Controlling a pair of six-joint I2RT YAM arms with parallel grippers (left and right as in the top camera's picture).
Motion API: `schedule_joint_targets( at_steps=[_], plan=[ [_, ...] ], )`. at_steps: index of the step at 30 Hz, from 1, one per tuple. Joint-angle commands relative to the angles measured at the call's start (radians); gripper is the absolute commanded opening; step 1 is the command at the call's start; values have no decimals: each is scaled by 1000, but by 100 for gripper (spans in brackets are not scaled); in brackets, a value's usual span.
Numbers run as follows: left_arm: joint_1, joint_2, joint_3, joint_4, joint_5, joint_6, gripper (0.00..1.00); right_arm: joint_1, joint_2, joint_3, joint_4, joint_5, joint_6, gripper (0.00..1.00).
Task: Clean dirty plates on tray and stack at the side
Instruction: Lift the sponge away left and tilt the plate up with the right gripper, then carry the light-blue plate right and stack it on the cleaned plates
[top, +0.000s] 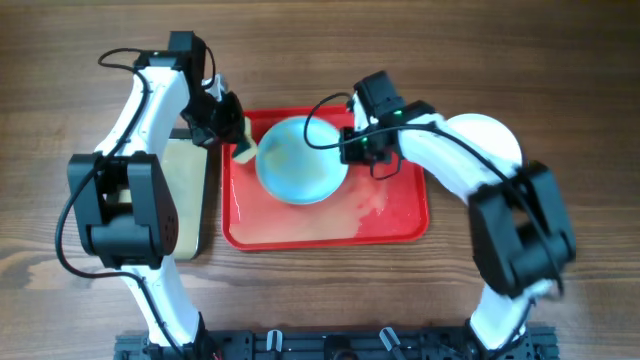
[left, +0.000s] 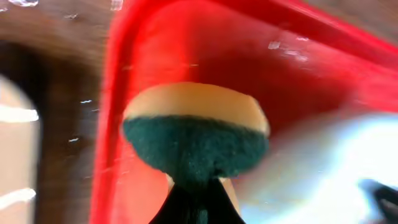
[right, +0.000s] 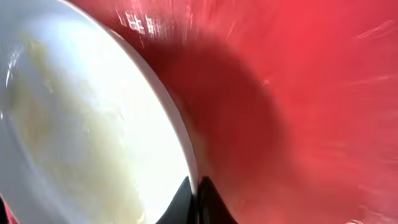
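My right gripper lifts past the tray next, lowers and releases the rim of the light-blue plate atop the white plate (top: 488, 133). That's to the gripper's right in the overhead view.
A pale light-blue plate (top: 298, 160) is held tilted over the red tray (top: 390, 222). My right gripper (top: 352, 145) is shut on its right rim; the right wrist view shows the rim (right: 180, 140) pinched between the jaws (right: 194, 199), with a yellowish smear on the plate. My left gripper (top: 232, 128) is shut on a yellow and green sponge (top: 243, 146) at the plate's left edge; the sponge (left: 196, 134) fills the left wrist view above the tray (left: 124, 93). A white plate (top: 488, 133) lies right of the tray, partly under my right arm.
A smaller black-rimmed tray with a beige inside (top: 192, 195) lies left of the red tray, partly under my left arm. A wet smear (top: 370, 205) marks the red tray's floor. The wooden table (top: 40, 120) lies all round.
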Motion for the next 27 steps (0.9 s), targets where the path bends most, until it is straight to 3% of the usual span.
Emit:
schedule_joint_targets(
  at_steps=[1,8,9,14,18,27],
  plan=[
    [-32,-2,15,-10,-196,-77,4,12,-177,6,-70,381,-15,4],
    [-72,-2,15,13,-196,-103,4,183,-263,6,-235,1085,-10,4],
    [-87,-2,15,21,-196,-103,4,259,-263,6,-275,1297,17,4],
    [-120,-2,15,74,-196,-103,4,420,-263,6,-298,1655,16,4],
    [-127,-2,15,83,-196,-103,4,512,-263,6,-306,1756,-14,4],
    [-127,-2,15,82,-196,-103,4,528,-263,6,-309,1756,-15,4]
  ],
)
